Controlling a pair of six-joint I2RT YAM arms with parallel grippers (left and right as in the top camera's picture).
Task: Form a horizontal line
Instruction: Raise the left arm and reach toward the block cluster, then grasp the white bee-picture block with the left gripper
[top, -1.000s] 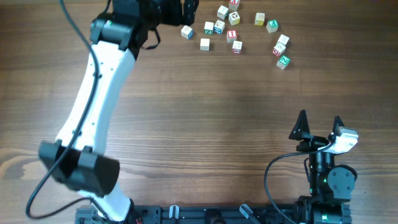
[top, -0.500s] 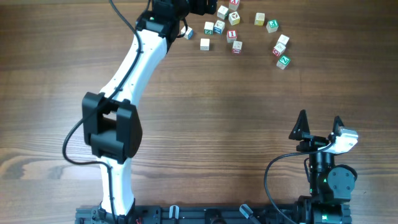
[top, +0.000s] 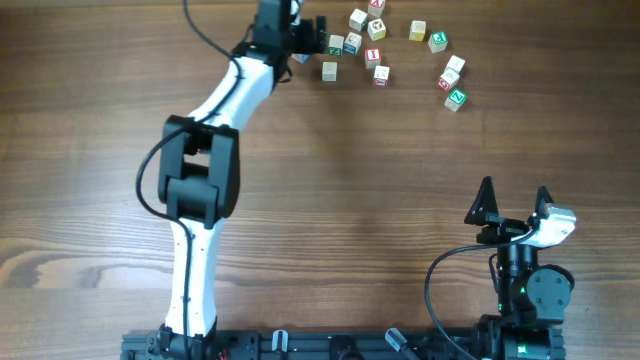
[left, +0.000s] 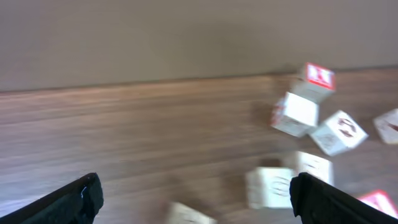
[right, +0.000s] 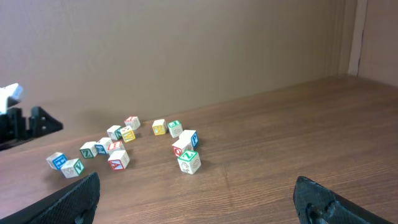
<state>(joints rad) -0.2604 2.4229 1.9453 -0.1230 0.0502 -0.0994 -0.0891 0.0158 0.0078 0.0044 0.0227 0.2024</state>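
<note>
The pale cube lies below and slightly back, so the left gripper needs to tilt its open fingers downward and lower them back around the pale cube at the cluster's end (top: 301, 58) (left: 188, 215).
Several small pale wooden letter cubes lie loose at the table's far edge, among them a red-marked one (top: 372, 56) and a green-marked one (top: 456, 99). No touching row of three shows. My left gripper (top: 318, 37) is open at the cluster's left end. In the blurred left wrist view, its open fingers (left: 199, 202) frame a pale cube (left: 270, 186) near the right finger and another cube (left: 186, 214) at the bottom edge. My right gripper (top: 513, 200) is open and empty, far from the cubes, which show in the right wrist view (right: 188, 162) beyond its fingers (right: 199, 205).
The left arm (top: 205, 170) stretches diagonally from the near edge up to the cluster. A plain wall (right: 186, 50) rises just behind the cubes. Bare wooden tabletop (top: 400, 200) lies between the cubes and the right gripper.
The left arm has swung right, and its gripper has moved right to the cluster's left end. The right arm has not moved.
</note>
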